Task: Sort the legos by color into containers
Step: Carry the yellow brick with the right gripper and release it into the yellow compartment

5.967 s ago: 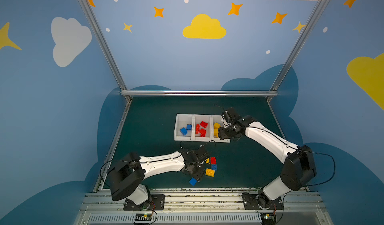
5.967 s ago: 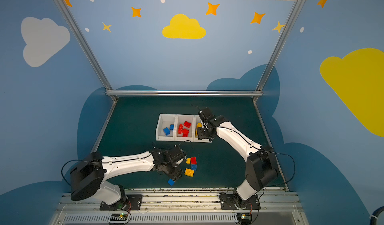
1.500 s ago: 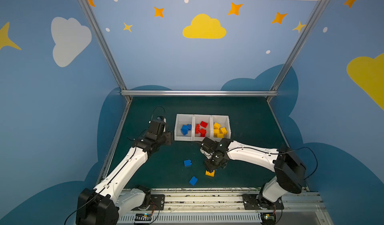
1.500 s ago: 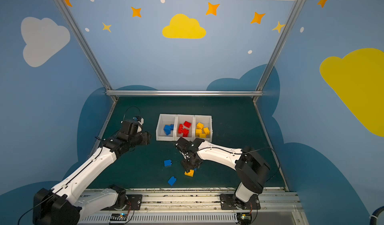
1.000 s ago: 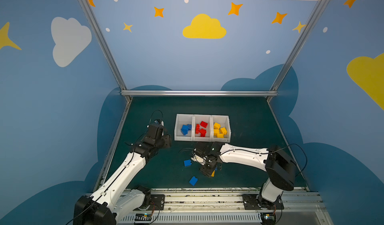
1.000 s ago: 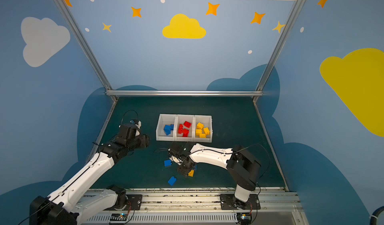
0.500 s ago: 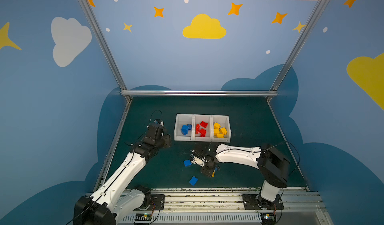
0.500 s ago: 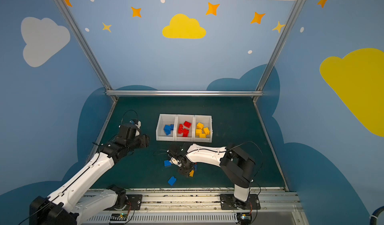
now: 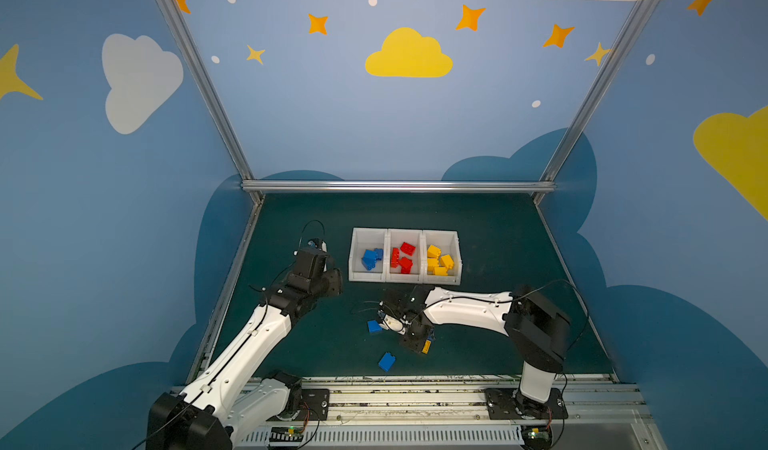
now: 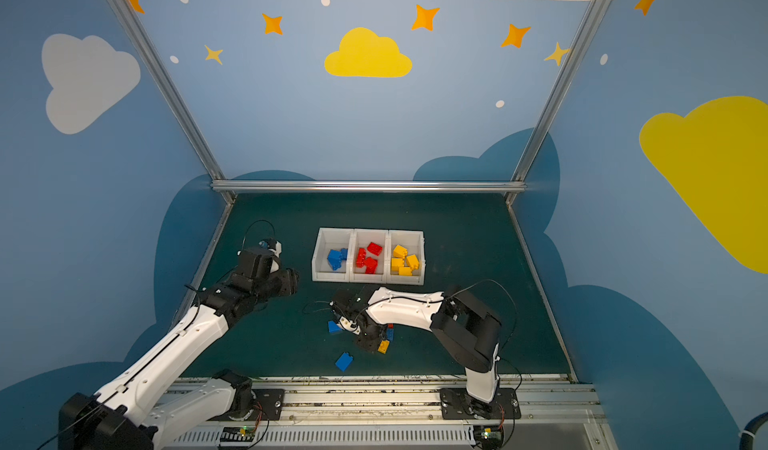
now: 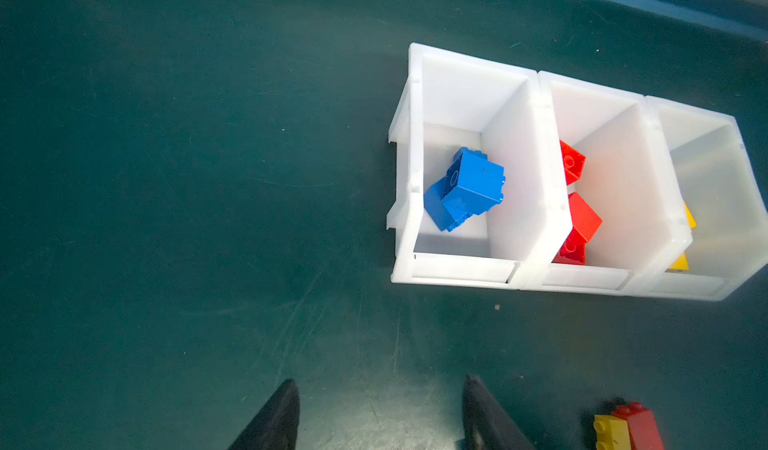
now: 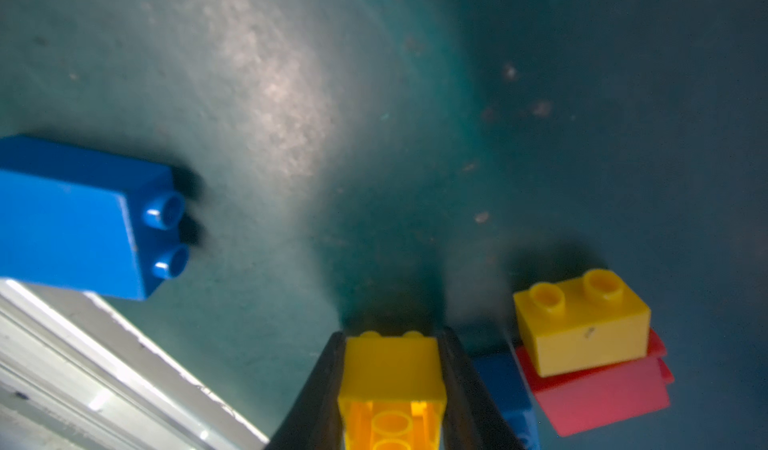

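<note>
My right gripper raises the matching lego next and carries it outward over the bin holding yellow legos to release it.
My right gripper is shut on a yellow lego, low over the mat in front of the bins. In both top views it is a dark block that hides its fingertips. A second yellow lego rests against a red one, with a blue one beside them. Loose blue legos lie to the left and near the front rail. The three white bins hold blue, red and yellow legos. My left gripper hangs open and empty, left of the bins.
A metal rail runs along the mat's front edge, close to the nearest blue lego. Aluminium posts and blue walls close in the back and sides. Bare green mat lies right of the bins and behind them.
The right gripper's jaws have closed on the yellow lego after settling lower and a little left. The left arm has stayed almost still, left of the bins.
</note>
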Robot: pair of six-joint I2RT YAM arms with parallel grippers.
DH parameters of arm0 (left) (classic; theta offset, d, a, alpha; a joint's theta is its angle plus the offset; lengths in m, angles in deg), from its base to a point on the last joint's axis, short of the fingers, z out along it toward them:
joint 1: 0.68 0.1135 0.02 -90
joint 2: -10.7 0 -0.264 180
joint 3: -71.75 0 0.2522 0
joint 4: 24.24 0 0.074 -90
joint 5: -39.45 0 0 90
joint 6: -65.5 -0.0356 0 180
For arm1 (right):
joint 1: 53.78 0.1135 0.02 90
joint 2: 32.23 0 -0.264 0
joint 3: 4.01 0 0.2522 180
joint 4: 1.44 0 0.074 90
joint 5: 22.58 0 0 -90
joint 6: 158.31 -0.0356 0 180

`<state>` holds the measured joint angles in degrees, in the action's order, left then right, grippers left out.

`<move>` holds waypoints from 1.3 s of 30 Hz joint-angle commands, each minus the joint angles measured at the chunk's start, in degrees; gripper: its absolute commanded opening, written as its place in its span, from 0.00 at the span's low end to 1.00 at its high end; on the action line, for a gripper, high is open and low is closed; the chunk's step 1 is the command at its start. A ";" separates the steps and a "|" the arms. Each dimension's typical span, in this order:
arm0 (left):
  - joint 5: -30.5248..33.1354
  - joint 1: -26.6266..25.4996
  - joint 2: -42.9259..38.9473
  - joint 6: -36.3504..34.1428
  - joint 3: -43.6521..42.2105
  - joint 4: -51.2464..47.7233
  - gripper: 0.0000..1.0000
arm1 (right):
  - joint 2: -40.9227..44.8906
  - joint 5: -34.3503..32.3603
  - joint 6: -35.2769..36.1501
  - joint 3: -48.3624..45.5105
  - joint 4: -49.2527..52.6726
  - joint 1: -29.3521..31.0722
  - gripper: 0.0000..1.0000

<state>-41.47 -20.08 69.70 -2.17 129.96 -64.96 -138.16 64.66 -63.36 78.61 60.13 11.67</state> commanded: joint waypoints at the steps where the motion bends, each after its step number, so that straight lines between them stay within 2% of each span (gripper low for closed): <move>1: 0.67 0.20 -1.15 0.08 -0.77 -0.31 0.63 | 0.34 -0.71 -0.13 1.35 1.15 0.11 0.28; 7: 0.93 0.20 -1.61 0.00 -0.83 -0.45 0.63 | 2.31 -0.14 0.17 4.51 2.23 -1.09 0.24; 11: 0.85 0.19 -2.02 0.01 -0.80 -0.60 0.63 | 4.00 -0.96 2.13 8.91 3.27 -3.91 0.23; 17: 0.47 0.32 -2.58 0.18 -1.27 -0.58 0.63 | 4.27 -5.11 5.39 15.96 1.94 -14.31 0.23; 24: -1.29 0.23 -3.43 1.41 -2.49 -0.23 0.63 | -2.12 -8.82 7.24 23.20 -1.85 -27.45 0.23; 30: -2.77 0.23 -4.01 2.21 -3.52 0.00 0.63 | -9.12 -9.59 5.44 29.20 -4.10 -34.99 0.22; 34: -4.10 0.14 -4.33 2.43 -4.23 0.27 0.63 | -12.66 -10.95 4.08 32.38 -4.11 -37.45 0.24; 36: -4.71 0.18 -4.37 2.52 -4.52 0.27 0.64 | -13.58 -11.03 3.85 33.55 -3.69 -38.03 0.28; 39: -5.36 0.17 -4.32 2.52 -4.80 0.45 0.64 | -13.61 -11.26 3.85 33.80 -4.17 -38.20 0.48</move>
<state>-45.25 -20.01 66.07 -0.01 126.09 -64.90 -151.91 54.30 -58.86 110.26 55.92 -26.56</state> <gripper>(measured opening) 0.637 0.448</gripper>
